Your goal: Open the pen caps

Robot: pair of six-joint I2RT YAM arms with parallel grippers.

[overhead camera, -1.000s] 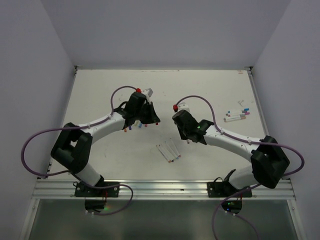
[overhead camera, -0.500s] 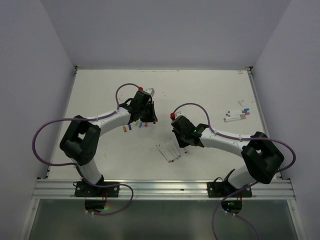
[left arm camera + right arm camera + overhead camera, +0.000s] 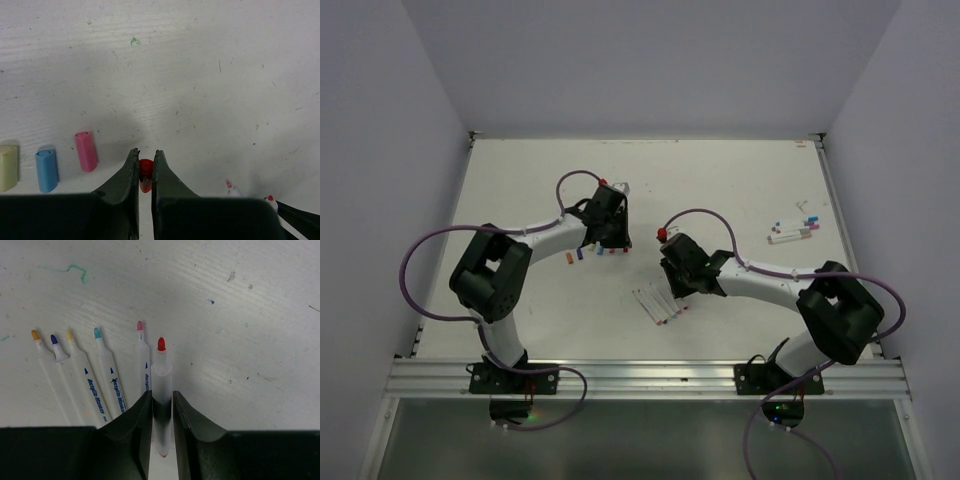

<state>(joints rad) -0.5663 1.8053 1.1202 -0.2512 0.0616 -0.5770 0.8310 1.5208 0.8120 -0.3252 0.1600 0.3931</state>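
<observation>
A gap separates the held red pen cap [image 3: 145, 173] from the pink one, so the left gripper will move down to the table and shift toward that end of the row.
My left gripper [image 3: 145, 159] is shut on a red pen cap [image 3: 145, 173] and holds it low over the table, just right of a row of loose caps: pink [image 3: 86, 151], blue [image 3: 46, 163] and yellow [image 3: 7, 161]. In the top view this gripper [image 3: 612, 242] is at the right end of the cap row [image 3: 588, 254]. My right gripper [image 3: 161, 399] is shut on a white pen body with a red tip [image 3: 161, 371], lying beside the right end of a row of uncapped pens [image 3: 102, 380]. In the top view it [image 3: 676, 292] is at that row [image 3: 660, 306].
Several capped pens [image 3: 792, 231] lie at the back right near the table's right edge. Two pen tips [image 3: 232, 187] show at the lower right of the left wrist view. Purple cables loop over both arms.
My right gripper has moved left and toward me with the red-tipped pen, down to the row of uncapped pens. My left gripper has moved down to the right end of the cap row, still holding the red cap.
</observation>
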